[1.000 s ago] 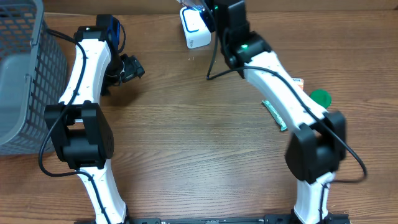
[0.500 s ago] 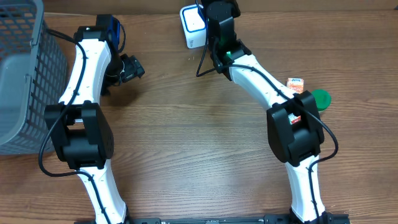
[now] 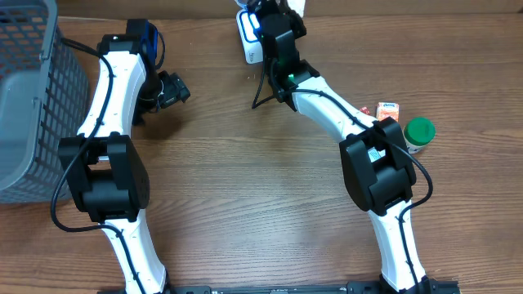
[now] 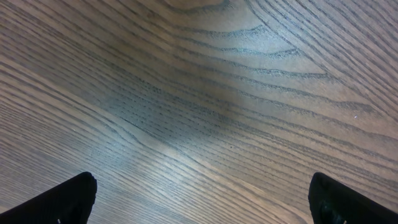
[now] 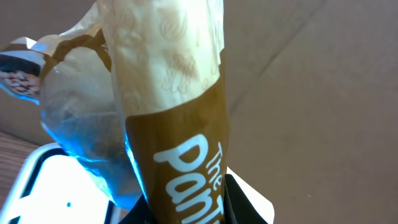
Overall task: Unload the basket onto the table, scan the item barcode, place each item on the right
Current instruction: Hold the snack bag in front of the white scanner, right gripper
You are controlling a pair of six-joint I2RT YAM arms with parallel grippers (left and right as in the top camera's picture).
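The packet in my right gripper comes back off the scanner next, then goes down for release. Open wood near the orange carton lies back and below.
A brown and cream snack packet (image 5: 177, 118) with white lettering stands upright in my right gripper (image 5: 186, 208), which is shut on its lower end. Just behind and below the packet is the white scanner (image 5: 43, 186), glowing blue. In the overhead view the right gripper (image 3: 265, 18) is at the table's far edge, right over the scanner (image 3: 248, 41), and it hides the packet. My left gripper (image 3: 169, 88) hangs open over bare wood at the far left. In its own wrist view its fingertips (image 4: 68, 199) are wide apart with nothing between them.
A grey mesh basket (image 3: 33, 90) fills the far left. A small orange carton (image 3: 388, 109) and a green-lidded container (image 3: 420, 131) stand to the right of the right arm. A cardboard wall (image 5: 323, 93) rises behind the scanner.
My right arm has come down and slightly nearer the front, lowering the packet over the scanner. The green-lidded container, partly hidden before, now shows. The left arm has not moved.
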